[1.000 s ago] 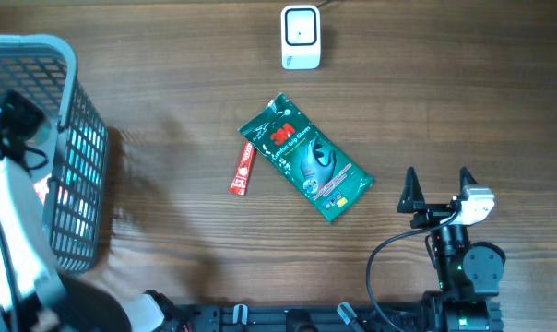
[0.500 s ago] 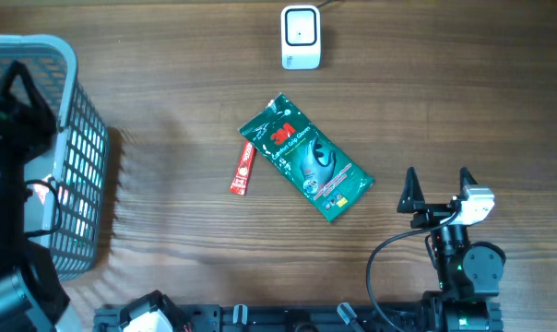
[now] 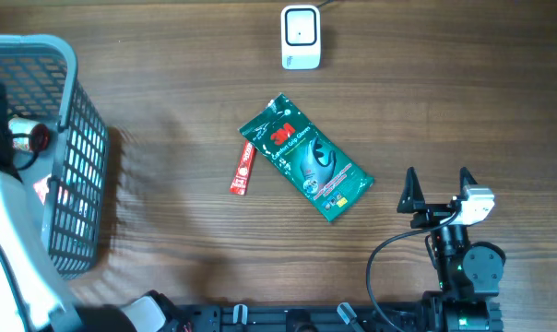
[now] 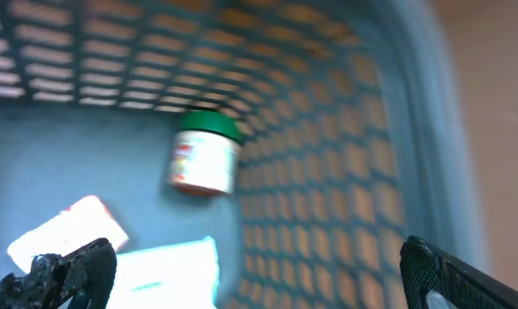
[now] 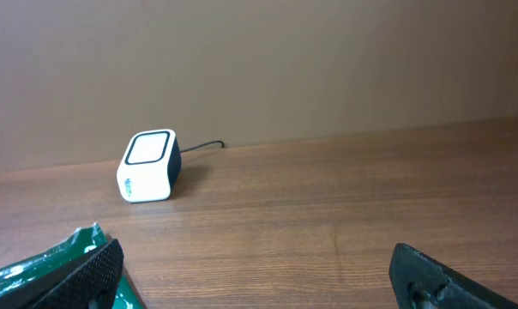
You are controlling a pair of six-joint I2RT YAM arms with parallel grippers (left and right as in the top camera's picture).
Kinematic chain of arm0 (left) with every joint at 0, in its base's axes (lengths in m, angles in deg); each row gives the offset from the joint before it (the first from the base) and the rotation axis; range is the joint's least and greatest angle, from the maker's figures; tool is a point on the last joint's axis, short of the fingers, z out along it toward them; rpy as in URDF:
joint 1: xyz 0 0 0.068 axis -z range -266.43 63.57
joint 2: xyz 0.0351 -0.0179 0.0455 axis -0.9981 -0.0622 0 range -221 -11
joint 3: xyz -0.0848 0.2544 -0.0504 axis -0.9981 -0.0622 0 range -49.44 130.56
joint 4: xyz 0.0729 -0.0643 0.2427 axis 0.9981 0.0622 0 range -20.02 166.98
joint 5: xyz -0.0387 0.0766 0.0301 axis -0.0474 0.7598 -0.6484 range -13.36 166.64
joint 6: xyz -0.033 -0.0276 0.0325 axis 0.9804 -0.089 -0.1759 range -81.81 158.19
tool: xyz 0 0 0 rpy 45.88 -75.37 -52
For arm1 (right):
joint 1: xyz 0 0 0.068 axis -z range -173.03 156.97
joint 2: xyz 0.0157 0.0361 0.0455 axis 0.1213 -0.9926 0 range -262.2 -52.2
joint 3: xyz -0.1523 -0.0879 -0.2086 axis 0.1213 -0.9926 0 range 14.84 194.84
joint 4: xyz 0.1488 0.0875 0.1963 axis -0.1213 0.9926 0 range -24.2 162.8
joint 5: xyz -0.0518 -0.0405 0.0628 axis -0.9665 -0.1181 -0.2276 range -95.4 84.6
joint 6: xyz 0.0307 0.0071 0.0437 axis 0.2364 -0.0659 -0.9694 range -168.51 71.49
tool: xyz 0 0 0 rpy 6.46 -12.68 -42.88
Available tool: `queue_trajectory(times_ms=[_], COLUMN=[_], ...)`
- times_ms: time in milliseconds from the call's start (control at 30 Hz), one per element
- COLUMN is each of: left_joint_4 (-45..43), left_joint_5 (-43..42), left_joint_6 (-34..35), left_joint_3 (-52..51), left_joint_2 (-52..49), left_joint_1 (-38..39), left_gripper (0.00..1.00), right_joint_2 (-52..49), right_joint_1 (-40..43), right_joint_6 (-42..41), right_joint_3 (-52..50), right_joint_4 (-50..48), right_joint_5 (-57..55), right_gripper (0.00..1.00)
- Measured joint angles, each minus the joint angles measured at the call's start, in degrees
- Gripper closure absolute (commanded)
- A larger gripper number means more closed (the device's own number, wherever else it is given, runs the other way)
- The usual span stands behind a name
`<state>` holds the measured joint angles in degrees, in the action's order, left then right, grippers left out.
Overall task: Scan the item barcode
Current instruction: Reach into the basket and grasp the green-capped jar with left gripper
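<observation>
My left gripper is open and will come down toward the grey basket's mesh side and close around the jar's white body, as the small jar lies clear of the packets.
The white barcode scanner stands at the back of the table and also shows in the right wrist view. A green 3M package lies mid-table with a small red packet at its left. My left gripper hangs open above the grey basket, nothing between its fingers. Ahead of it a small jar with a green lid lies by the mesh wall. My right gripper stands open and empty, right of the green package. No barcode shows.
White and pale blue packets lie on the basket floor below the left fingers. The left arm reaches over the basket at the table's left edge. The scanner's cable runs off behind it.
The left arm has shifted above the basket and its jaws have spread wider. The right arm, package, red packet and scanner have not moved.
</observation>
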<state>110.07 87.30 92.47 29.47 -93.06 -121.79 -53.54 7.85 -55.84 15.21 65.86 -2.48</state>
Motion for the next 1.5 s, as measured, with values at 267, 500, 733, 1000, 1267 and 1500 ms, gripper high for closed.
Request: queue_trajectory(times_ms=[267, 500, 733, 1000, 1267, 1500], left_joint_4=[-7.87, -12.90, -19.26, -19.96, -21.24, -17.90], left_joint_5=[-0.61, -0.87, -1.77, -4.13, -7.13, -8.41], left_joint_6=[-3.82, -9.09, -16.35, -18.49, -21.99, -26.84], left_joint_3=[0.00, 0.00, -0.02, -0.02, 0.13, 0.79], left_joint_2=[-13.77, -26.14, -29.92, -30.86, -34.53, -34.75], left_joint_1=[-4.90, -4.83, -4.17, -4.13, -3.93, -4.00], left_gripper=[0.00, 0.00, 0.00, 0.00, 0.37, 0.43], right_joint_2=[0.00, 0.00, 0.00, 0.00, 0.00, 0.00], right_joint_1=[0.02, 0.00, 0.02, 0.00, 0.02, 0.02], right_joint_6=[0.00, 0.00, 0.00, 0.00, 0.00, 0.00], right_joint_3=[0.00, 0.00, 0.00, 0.00, 0.00, 0.00], right_joint_4=[0.00, 0.00, 0.00, 0.00, 0.00, 0.00], right_joint_5=[0.00, 0.00, 0.00, 0.00, 0.00, 0.00], right_gripper=[0.00, 0.00, 0.00, 0.00, 0.00, 0.00])
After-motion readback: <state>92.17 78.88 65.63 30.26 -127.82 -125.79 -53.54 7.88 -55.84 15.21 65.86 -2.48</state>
